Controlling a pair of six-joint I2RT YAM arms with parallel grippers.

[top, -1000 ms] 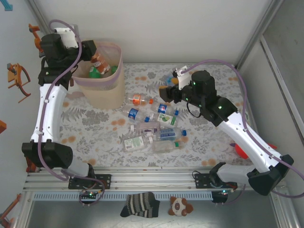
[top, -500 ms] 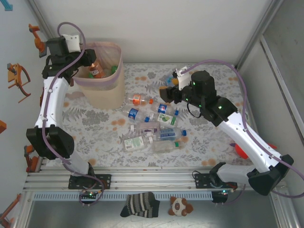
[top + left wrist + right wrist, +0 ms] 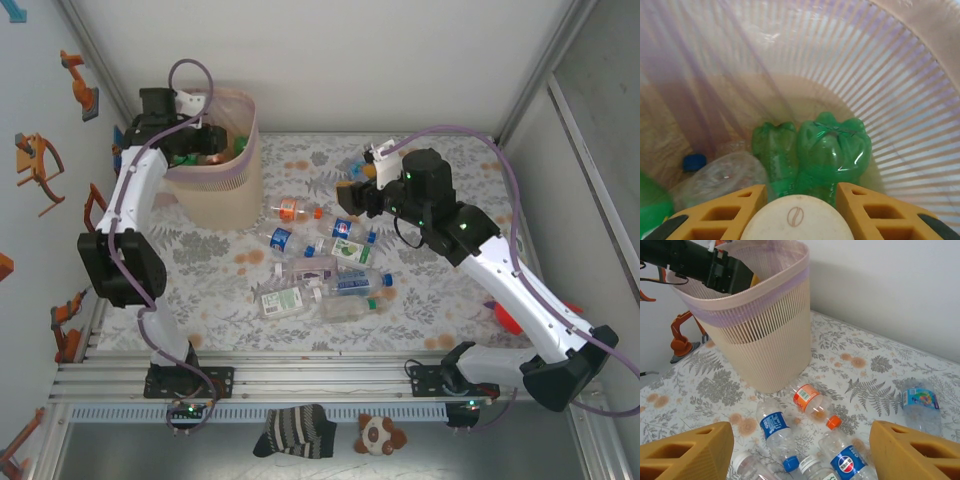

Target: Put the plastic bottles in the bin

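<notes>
The left gripper lowers deeper into the lined bin, toward the green bottles at its bottom, and releases next, because the white-capped bottle is already inside the bin's rim.
My left gripper is down inside the beige bin, which is lined with a pink bag. In the left wrist view the gripper is shut on a bottle whose round white end with a coffee-bean mark sits between the yellow fingers. Below it lie three green bottles and a clear one with a blue cap. Several plastic bottles lie on the table. My right gripper hangs wide open above them, over an orange-labelled bottle and a blue-labelled one.
The bin stands at the back left of the flowered tablecloth. A bottle with a colourful label lies apart at the back middle. A red object sits at the table's right edge. White walls close the back and sides.
The left arm has swung its gripper and the bottle from above the bin's left rim down into the bin. The right arm has not moved.
</notes>
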